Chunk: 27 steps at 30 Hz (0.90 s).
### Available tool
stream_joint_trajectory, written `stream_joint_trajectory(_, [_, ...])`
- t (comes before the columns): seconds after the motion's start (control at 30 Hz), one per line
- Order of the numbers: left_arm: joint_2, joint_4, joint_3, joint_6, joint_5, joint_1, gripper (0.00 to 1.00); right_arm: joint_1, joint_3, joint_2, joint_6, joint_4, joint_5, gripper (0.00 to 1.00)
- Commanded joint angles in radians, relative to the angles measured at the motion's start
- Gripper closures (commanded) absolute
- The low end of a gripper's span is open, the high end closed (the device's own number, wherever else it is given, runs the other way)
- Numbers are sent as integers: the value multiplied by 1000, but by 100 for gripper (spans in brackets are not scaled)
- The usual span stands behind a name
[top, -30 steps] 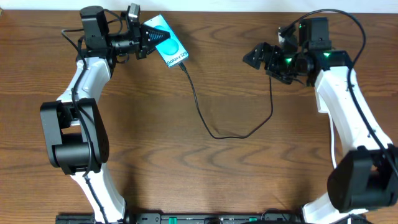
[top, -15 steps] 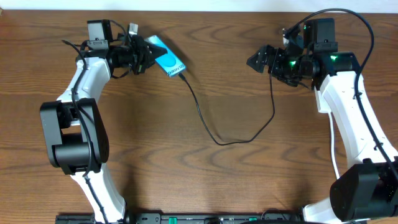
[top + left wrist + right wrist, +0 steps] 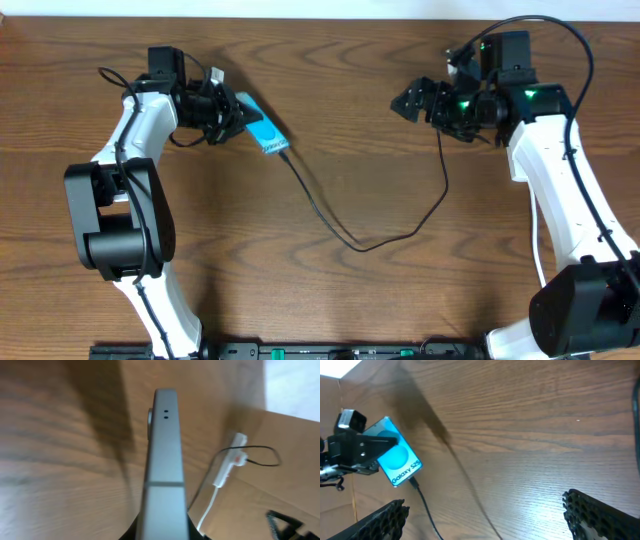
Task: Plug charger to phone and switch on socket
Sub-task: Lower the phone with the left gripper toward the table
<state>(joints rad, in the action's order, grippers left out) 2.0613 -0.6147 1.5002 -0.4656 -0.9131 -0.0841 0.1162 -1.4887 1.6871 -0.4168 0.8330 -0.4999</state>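
The left gripper moves down and slightly back to the bare tabletop below next and releases the phone (image 3: 263, 127), as the cable already sits in its end.
My left gripper (image 3: 238, 112) is shut on the phone (image 3: 263, 127), holding it tilted on edge above the table's back left. The phone shows edge-on in the left wrist view (image 3: 162, 460) and with its teal screen in the right wrist view (image 3: 397, 460). The charger's black cable (image 3: 330, 218) runs from a connector at the phone's lower end (image 3: 413, 481), loops across the table and rises under my right arm. My right gripper (image 3: 410, 100) is open and empty, far right of the phone. The socket (image 3: 229, 464) shows in the left wrist view, small and distant, with its white cord.
The wooden table (image 3: 320, 300) fills the overhead view. The cable's loop lies at mid-table. The right arm's own black cabling (image 3: 560, 30) arcs over the back right corner. The left arm's white links (image 3: 130, 130) run along the left side.
My left gripper has moved the phone down and toward the front and turned it more on edge. The cable's loop shifted with it. The right gripper shifted slightly.
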Motion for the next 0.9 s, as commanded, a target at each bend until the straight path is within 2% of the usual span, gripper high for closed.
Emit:
stream_joint_trajectory(0.0, [-19, -47, 7, 72, 79, -3, 93, 23, -9, -20, 13, -2, 1, 1])
stream_joint_trajectory(0.37, [-19, -132, 6, 148, 156, -2, 93, 63, -9, -20, 2, -14, 1, 1])
stream_joint_trajectory(0.87, [2, -132, -25, 166, 193, 28, 93, 82, -9, -20, -6, -22, 13, 1])
